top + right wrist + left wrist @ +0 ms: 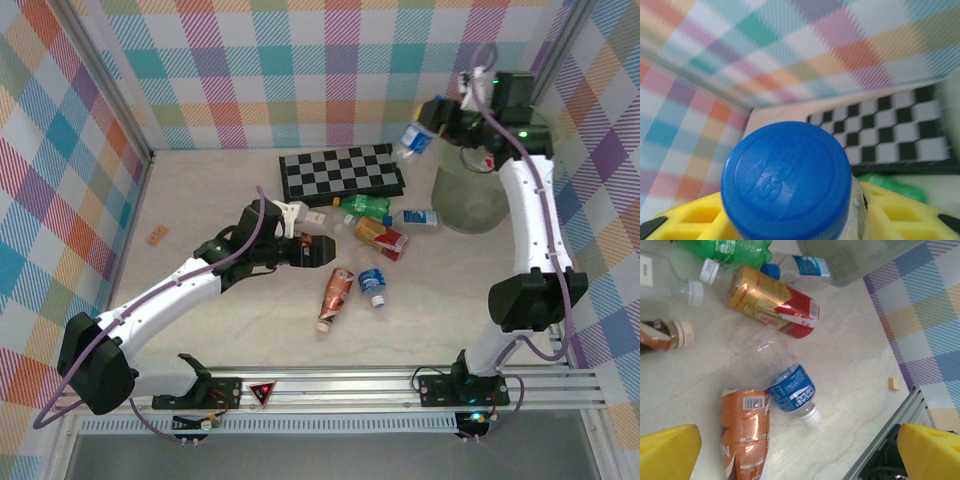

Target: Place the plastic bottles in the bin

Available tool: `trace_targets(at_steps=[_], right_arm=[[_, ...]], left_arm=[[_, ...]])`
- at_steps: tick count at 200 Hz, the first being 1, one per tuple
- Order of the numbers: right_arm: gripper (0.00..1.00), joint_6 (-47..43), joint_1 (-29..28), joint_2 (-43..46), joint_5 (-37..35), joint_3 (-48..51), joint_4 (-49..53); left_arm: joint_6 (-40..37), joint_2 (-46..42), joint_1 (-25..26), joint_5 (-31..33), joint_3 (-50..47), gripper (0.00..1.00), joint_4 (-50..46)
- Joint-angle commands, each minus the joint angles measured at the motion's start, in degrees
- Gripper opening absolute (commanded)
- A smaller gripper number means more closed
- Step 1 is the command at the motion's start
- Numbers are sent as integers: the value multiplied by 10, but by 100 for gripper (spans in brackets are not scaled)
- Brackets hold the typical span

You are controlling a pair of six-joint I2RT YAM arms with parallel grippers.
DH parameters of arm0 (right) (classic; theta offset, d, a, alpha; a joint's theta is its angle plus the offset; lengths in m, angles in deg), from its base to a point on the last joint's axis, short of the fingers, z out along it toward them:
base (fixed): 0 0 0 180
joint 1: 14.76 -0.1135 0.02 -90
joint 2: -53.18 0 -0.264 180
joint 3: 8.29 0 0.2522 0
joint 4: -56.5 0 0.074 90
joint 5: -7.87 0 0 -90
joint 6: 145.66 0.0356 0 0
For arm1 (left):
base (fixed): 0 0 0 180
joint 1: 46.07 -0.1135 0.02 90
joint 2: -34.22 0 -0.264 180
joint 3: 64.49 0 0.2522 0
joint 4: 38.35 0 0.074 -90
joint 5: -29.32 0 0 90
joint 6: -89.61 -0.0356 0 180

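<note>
The clear bottle still hangs outside the bin's rim, so my right gripper swings across next, tilts it downward over the bin's opening (pixel 479 156) and releases.
My right gripper (pixel 432 128) is raised at the back right, shut on a clear bottle with a blue label (pixel 412 141), beside and above the grey-green bin (pixel 472 200). In the right wrist view that bottle's blue cap (pixel 787 177) stands between the yellow fingers (pixel 685 225). Over the loose bottles mid-table my left gripper (pixel 322 250) hangs open and holds nothing. Below the left gripper (pixel 799 450) lie a blue-labelled bottle (pixel 792 390) and an orange-labelled bottle (pixel 745 427). A gold and red bottle (pixel 383 238), a green one (pixel 365 206) and a blue-capped one (pixel 420 217) lie nearer the bin.
A black-and-grey checkerboard (pixel 340 172) lies at the back of the table. Small tan wooden blocks sit at the left (pixel 157 236) and near the front rail (pixel 894 384). Plaid walls close in the back and both sides. A metal rail (pixel 400 385) runs along the front edge.
</note>
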Motion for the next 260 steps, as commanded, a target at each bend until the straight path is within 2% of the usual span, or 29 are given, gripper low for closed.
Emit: trace_targets(at_steps=[1,30,67,94,161,202,230,260], right_arm=[[35,17,52,1,-61,-5,-41],[35,36,93,17,-151,37,-126],[34,9,96,12,-254,86,-220],[34,12,107,-9,-270,82,-247],[36,7,108,-115,-279,6,-186],[40,-1,108,-191,-253,-82,-90],[44,1,108,-244,-230,-145,-28],[54,22,109,-295,-209,-217,28]], left_arm=[[-9,-8,2,14,-11,99,-30],[-6,-6,13,34,-17,98,-48],[12,-13,25,44,-38,97,-54],[22,-27,32,53,-49,96,-55],[19,-12,46,86,-40,95,-87],[18,11,64,97,-37,93,-97],[19,32,77,104,-35,92,-105],[18,52,93,114,-29,90,-111]])
